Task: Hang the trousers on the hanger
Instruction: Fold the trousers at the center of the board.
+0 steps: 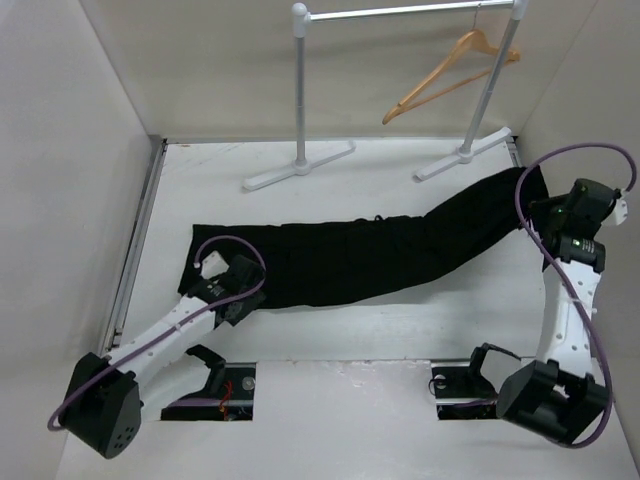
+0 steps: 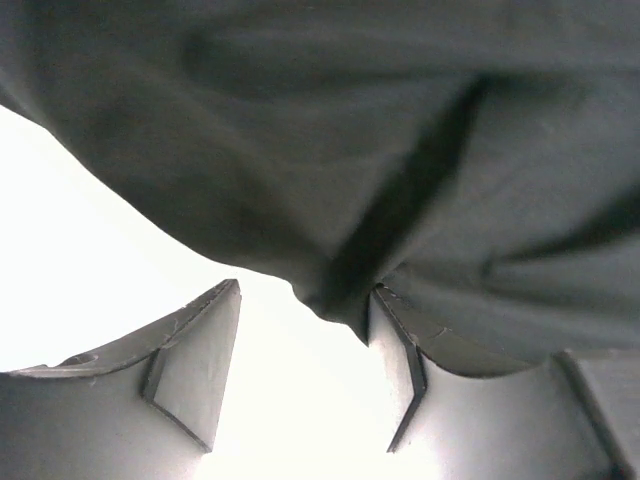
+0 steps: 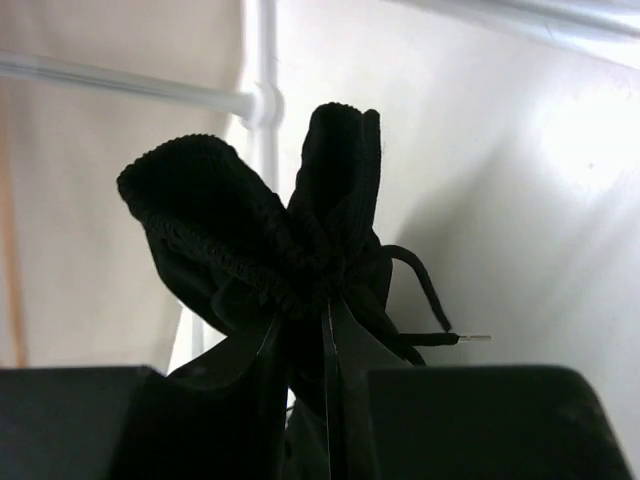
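Note:
My right gripper will next swing to the left in the top view and let go of the waistband over the leg ends, as the trousers [image 1: 370, 250] lie stretched full length.
The black trousers [image 1: 370, 250] lie stretched across the white table from left to right. My right gripper [image 1: 543, 203] is shut on their waistband end and holds it lifted at the right. In the right wrist view the bunched waistband [image 3: 280, 230] and a drawstring [image 3: 425, 290] stick out above the shut gripper [image 3: 325, 330]. My left gripper [image 1: 243, 296] is open at the near edge of the leg ends. In the left wrist view the fabric [image 2: 350, 130] fills the space just ahead of the open gripper [image 2: 305, 292], and a fold touches the right fingertip [image 2: 385, 320]. The tan wooden hanger [image 1: 450, 72] hangs on the rail at the back right.
The grey rail stand [image 1: 300, 100] has two white feet [image 1: 298, 166] on the table's far side, just behind the trousers. One of its posts and a foot also show in the right wrist view [image 3: 130, 85]. White walls close in the left, back and right sides.

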### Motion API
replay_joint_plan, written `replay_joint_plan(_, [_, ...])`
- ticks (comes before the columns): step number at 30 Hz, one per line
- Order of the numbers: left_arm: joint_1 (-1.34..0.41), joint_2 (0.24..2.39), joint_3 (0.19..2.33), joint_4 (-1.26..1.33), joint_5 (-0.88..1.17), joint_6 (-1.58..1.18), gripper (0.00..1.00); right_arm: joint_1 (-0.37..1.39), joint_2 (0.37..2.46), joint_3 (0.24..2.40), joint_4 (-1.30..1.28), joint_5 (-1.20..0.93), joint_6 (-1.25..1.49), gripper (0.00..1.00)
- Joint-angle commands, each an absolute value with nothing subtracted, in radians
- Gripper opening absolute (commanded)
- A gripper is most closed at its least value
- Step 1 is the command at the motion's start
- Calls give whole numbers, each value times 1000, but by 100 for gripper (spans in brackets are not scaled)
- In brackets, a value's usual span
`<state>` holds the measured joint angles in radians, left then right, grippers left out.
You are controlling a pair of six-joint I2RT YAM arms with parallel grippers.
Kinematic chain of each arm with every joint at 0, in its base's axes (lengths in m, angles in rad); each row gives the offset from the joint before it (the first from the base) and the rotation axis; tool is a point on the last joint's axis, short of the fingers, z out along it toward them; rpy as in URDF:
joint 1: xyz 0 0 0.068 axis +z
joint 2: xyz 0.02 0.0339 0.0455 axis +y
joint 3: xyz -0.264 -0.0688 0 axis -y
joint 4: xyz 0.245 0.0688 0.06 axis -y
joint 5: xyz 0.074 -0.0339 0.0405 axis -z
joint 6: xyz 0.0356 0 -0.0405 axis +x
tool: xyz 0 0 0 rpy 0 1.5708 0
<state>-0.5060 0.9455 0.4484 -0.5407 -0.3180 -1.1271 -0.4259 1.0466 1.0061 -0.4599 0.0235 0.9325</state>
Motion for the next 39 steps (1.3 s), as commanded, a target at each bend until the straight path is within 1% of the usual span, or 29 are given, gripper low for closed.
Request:
replay_joint_plan(1, [-622, 980, 584, -492, -331, -1178, 50, -420, 994, 1109, -515, 77, 876, 11])
replay_joint_plan(3, [-692, 1002, 655, -479, -347, -1180, 50, -371, 976, 1152, -537, 74, 830, 12])
replay_joint_plan(6, [-766, 1012, 741, -477, -360, -1169, 50, -244, 956, 1209, -564, 103, 772, 13])
replay_joint_plan(9, [-743, 951, 758, -505, -353, -1151, 48, -57, 969, 1273, -594, 176, 759, 13])
replay_joint_plan(12, [-638, 832, 733, -572, -341, -1118, 48, 187, 1040, 1357, -620, 300, 764, 14])
replay_joint_plan(15, [-468, 720, 710, -661, -316, -1062, 49, 437, 1153, 1454, -644, 432, 787, 16])
replay_joint_plan(17, [-346, 668, 704, -695, -282, -1020, 50, 581, 1254, 1527, -664, 485, 817, 16])
replay_joint_plan(22, [-81, 641, 715, -698, -173, -933, 54, 844, 1556, 1791, -747, 534, 891, 17])
replay_joint_plan(24, [29, 643, 724, -703, -146, -913, 56, 930, 1685, 1918, -773, 528, 900, 19])
replay_joint_plan(28, [74, 641, 771, -718, -205, -902, 61, 1076, 1935, 2164, -798, 476, 917, 24])
replay_joint_plan(29, [79, 640, 784, -713, -221, -902, 61, 1097, 1981, 2198, -798, 457, 931, 27])
replay_joint_plan(30, [84, 640, 801, -712, -233, -903, 61, 1120, 2037, 2232, -796, 425, 954, 31])
replay_joint_plan(31, [94, 640, 825, -716, -250, -902, 62, 1140, 2087, 2246, -786, 392, 980, 40])
replay_joint_plan(32, [100, 641, 853, -721, -271, -896, 62, 1156, 2135, 2256, -770, 352, 998, 52])
replay_joint_plan(33, [102, 641, 888, -724, -291, -888, 62, 1166, 2167, 2256, -758, 291, 1009, 62])
replay_joint_plan(34, [99, 646, 926, -729, -308, -871, 62, 1170, 2177, 2241, -744, 235, 1014, 68])
replay_joint_plan(37, [88, 657, 1012, -741, -359, -839, 62, 1161, 2093, 2124, -658, 176, 1009, 79])
replay_joint_plan(39, [81, 660, 1017, -730, -356, -847, 62, 1107, 1973, 1989, -560, 163, 988, 82])
